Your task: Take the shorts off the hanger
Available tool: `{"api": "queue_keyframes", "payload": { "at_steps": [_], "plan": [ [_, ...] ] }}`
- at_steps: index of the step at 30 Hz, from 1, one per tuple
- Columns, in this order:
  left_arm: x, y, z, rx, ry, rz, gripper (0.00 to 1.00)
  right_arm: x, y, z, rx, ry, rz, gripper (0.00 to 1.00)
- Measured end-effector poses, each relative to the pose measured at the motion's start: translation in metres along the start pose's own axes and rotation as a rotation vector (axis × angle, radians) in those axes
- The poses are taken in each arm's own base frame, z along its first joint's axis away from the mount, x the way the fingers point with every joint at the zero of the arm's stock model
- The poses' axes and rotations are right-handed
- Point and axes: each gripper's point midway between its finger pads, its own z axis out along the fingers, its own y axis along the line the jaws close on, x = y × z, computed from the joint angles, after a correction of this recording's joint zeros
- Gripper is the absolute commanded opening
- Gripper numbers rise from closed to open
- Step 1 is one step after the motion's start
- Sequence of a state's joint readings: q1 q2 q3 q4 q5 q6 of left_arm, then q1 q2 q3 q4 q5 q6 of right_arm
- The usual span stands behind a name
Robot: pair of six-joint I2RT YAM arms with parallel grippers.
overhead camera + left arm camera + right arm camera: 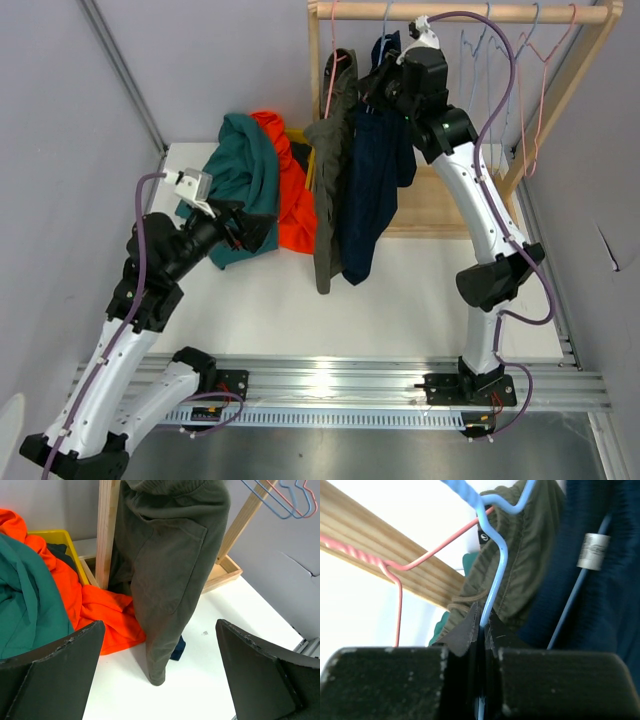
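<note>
Next, my left gripper rises and turns past the near side of the olive-grey shorts (333,170) to the navy shorts' side edge, above their lower end.
Olive-grey shorts (333,170) hang on a pink hanger (331,60) from the wooden rail (470,13). Navy shorts (375,190) hang beside them on a blue hanger (495,565). My right gripper (385,88) is up at the rail, shut on the blue hanger's wire in the right wrist view (483,625). Teal shorts (242,170) and orange shorts (290,190) lie heaped on the table at the left. My left gripper (245,228) is open and empty just over the teal heap; its view faces the olive-grey shorts (165,565). A dark cloth (62,555) shows in the yellow bin.
The wooden rack has a left post (107,530), a slanted right brace (565,90) and a base tray (440,205). Several empty wire hangers (510,60) hang at the rail's right. A yellow bin (60,536) stands behind the heap. Grey walls close both sides.
</note>
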State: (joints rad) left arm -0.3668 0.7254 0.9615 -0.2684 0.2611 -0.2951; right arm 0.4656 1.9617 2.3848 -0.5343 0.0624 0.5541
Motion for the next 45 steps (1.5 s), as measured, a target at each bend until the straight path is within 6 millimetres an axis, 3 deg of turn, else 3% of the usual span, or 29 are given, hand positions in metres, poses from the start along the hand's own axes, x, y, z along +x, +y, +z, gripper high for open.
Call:
{"api": "queue_keyframes", "payload": {
  "at_steps": [5,9,12,16,20,23,26,33,34,36,37,38,45],
  "plan": [
    [0.002,-0.011,0.006,0.021,0.038,0.016,1.00,-0.003,-0.003,-0.003,0.019,-0.010,-0.017,0.00],
    [-0.007,-0.040,0.017,0.102,0.062,0.043,0.99,-0.016,-0.006,-0.021,0.060,-0.036,-0.052,0.00],
    [-0.010,-0.073,0.019,0.198,0.069,0.058,0.99,-0.037,-0.002,-0.045,0.071,-0.081,-0.074,0.00],
    [-0.003,-0.121,0.017,0.344,0.081,0.073,0.99,-0.073,0.013,-0.091,0.053,-0.161,-0.089,0.00],
    [0.007,-0.161,0.025,0.451,0.106,0.089,0.99,-0.094,0.026,-0.130,0.027,-0.209,-0.085,0.00],
    [0.018,-0.191,0.037,0.516,0.126,0.104,0.99,-0.091,0.031,-0.152,0.020,-0.213,-0.084,0.00],
    [0.026,-0.222,0.049,0.565,0.127,0.120,0.99,-0.074,0.042,-0.170,-0.006,-0.185,-0.088,0.00],
    [0.039,-0.271,0.086,0.607,0.108,0.142,0.99,-0.049,0.066,-0.197,-0.057,-0.153,-0.101,0.00],
    [0.041,-0.276,0.089,0.607,0.106,0.143,0.77,-0.049,0.068,-0.199,-0.058,-0.155,-0.102,0.00],
    [0.043,-0.284,0.093,0.609,0.104,0.147,0.43,-0.052,0.069,-0.205,-0.060,-0.166,-0.099,0.00],
    [0.044,-0.285,0.096,0.600,0.102,0.146,0.07,-0.053,0.070,-0.208,-0.061,-0.170,-0.097,0.00],
    [0.045,-0.287,0.099,0.591,0.097,0.147,0.00,-0.055,0.071,-0.211,-0.064,-0.177,-0.094,0.00],
    [0.048,-0.282,0.113,0.512,0.069,0.149,0.00,-0.065,0.070,-0.226,-0.053,-0.198,-0.111,0.00]
  ]
}}
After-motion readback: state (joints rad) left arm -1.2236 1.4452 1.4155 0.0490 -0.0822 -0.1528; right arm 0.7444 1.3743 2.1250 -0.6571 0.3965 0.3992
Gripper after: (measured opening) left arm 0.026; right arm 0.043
